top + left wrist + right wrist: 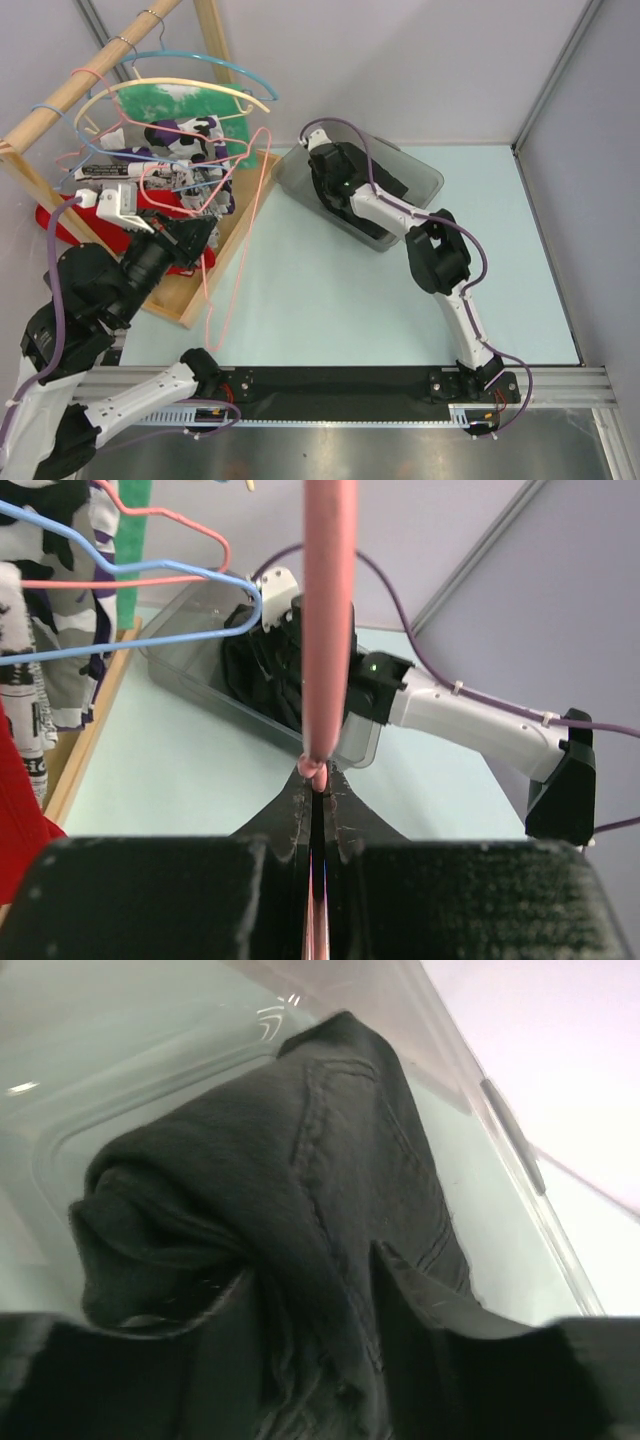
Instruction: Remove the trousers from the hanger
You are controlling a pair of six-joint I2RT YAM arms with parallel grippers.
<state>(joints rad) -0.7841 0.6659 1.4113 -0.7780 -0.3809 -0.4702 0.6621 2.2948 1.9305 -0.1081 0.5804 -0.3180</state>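
Note:
My left gripper should move right in the top view, to where my right gripper can take hold of the hanger, and release the hanger.
The pink wire hanger (257, 195) is bare and hangs tilted in front of the wooden rack. My left gripper (200, 235) is shut on its wire. In the left wrist view the wire (330, 610) runs up from between my closed jaws (319, 780). The black trousers (388, 183) lie inside a grey see-through bin (425, 175) at the back centre, off the hanger. My right gripper (332, 172) reaches into the bin. In the right wrist view its two fingers (320, 1320) are opening around a bunched fold of the trousers (300, 1160).
A wooden rack (100, 75) at the back left carries a blue hanger (200, 60), a cream hanger (180, 88), purple-and-white patterned garments (185, 140) and a red cloth (50, 215). Its wooden base (228, 250) lies beside my left gripper. Grey walls close in the table.

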